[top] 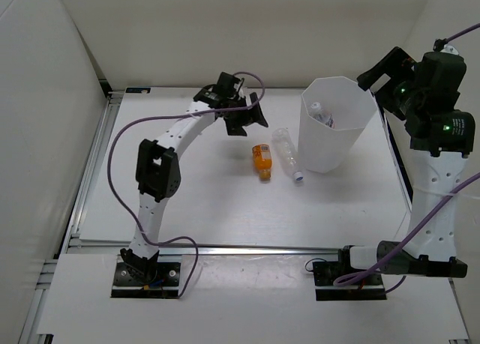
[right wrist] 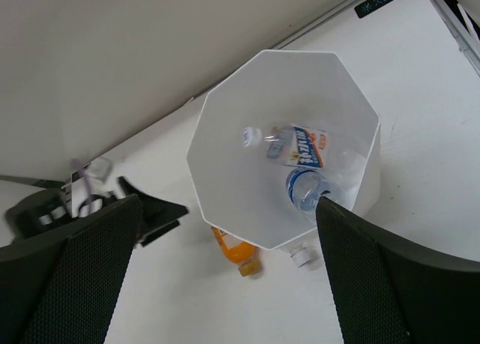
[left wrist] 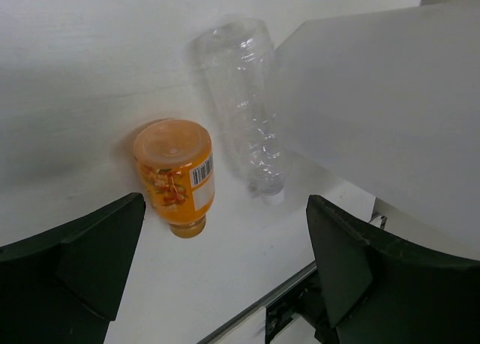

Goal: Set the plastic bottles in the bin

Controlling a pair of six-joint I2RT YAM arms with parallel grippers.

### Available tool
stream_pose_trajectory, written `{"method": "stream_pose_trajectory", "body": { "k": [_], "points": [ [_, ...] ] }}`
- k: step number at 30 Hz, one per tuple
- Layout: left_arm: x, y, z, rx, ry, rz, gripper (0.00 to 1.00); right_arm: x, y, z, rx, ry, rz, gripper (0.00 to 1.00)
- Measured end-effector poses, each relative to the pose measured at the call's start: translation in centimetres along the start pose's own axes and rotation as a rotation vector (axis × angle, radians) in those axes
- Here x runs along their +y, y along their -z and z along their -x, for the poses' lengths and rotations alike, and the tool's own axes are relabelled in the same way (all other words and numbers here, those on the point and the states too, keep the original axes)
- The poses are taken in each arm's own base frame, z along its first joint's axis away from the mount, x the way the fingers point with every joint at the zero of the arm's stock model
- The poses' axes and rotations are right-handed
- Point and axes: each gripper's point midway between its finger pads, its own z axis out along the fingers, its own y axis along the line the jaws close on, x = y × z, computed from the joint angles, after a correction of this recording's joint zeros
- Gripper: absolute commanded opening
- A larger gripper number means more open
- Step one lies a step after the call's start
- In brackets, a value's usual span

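My left gripper will next move down and back, open, around the orange bottle's wide bottom end (top: 261,153) (left wrist: 174,151) and close, because that end faces it and the bottle's cap points away.
The orange bottle (top: 262,160) lies on the table left of the white faceted bin (top: 309,145). The clear bottle with a white cap (top: 286,154) lies between them, beside the bin's wall. The left wrist view shows the orange bottle (left wrist: 177,173) and the clear bottle (left wrist: 244,97) below the wide-open, empty left gripper (top: 251,114). The right wrist view looks down into the bin (right wrist: 225,179). Inside lie a blue-white labelled bottle (right wrist: 298,145) and a short blue-labelled bottle (right wrist: 307,190). The right gripper (top: 384,80) is open and empty, raised at the bin's right rim.
A metal rail (top: 225,246) runs along the table's near edge and another up the left side (top: 94,157). White walls enclose the back and both sides. Purple cables (top: 120,142) loop off the left arm.
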Motion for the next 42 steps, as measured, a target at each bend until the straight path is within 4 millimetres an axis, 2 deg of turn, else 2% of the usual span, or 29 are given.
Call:
{"method": "stream_pose_trajectory", "body": {
  "k": [3, 7, 10, 16, 21, 24, 25, 29, 30, 34, 37, 39, 42],
  "points": [
    [1.1, -3.7, -2.9, 0.092, 0.002, 0.030, 1.00, 0.1, 0.0, -0.1, 0.005, 0.000, 0.007, 1.00],
    [2.2, -5.9, -5.6, 0.170, 0.005, 0.069, 1.00, 0.1, -0.2, -0.3, 0.017, 0.003, 0.006, 1.00],
    [2.3, -6.2, -6.1, 0.183, 0.000, 0.074, 1.00, 0.1, -0.1, -0.4, 0.021, 0.003, 0.004, 1.00],
    [2.1, -6.7, -5.8, 0.176, -0.038, 0.063, 1.00, -0.1, -0.1, -0.4, 0.023, 0.003, -0.002, 1.00],
    [3.7, -9.0, -8.0, 0.238, -0.057, 0.097, 1.00, -0.4, -0.1, -0.5, 0.023, 0.003, -0.018, 1.00],
    [5.1, -10.5, -9.7, 0.289, -0.053, 0.124, 0.94, -0.7, -0.1, -0.5, 0.021, 0.004, -0.032, 1.00],
    [4.9, -10.5, -10.0, 0.303, -0.054, 0.112, 0.88, -0.7, -0.1, -0.5, 0.021, 0.004, -0.036, 1.00],
    [5.3, -10.4, -10.2, 0.315, -0.068, 0.118, 0.70, -1.1, -0.2, -0.5, 0.018, 0.004, -0.053, 1.00],
    [5.5, -10.4, -10.1, 0.318, -0.067, 0.118, 0.69, -1.2, -0.2, -0.6, 0.018, 0.005, -0.058, 1.00],
    [6.4, -9.9, -9.3, 0.310, -0.046, 0.140, 0.63, -1.4, 0.0, -0.6, 0.014, 0.005, -0.065, 1.00],
    [7.2, -9.0, -6.9, 0.246, -0.012, 0.173, 0.59, -1.4, 0.3, -0.4, 0.003, 0.004, -0.069, 1.00],
    [7.0, -7.9, -4.3, 0.175, 0.021, 0.172, 0.59, -1.5, 0.6, -0.2, -0.007, 0.001, -0.074, 1.00],
    [3.8, -4.8, 2.5, -0.017, 0.059, 0.087, 0.59, -1.7, 1.0, -0.2, -0.018, -0.004, -0.081, 1.00]
  ]
}}
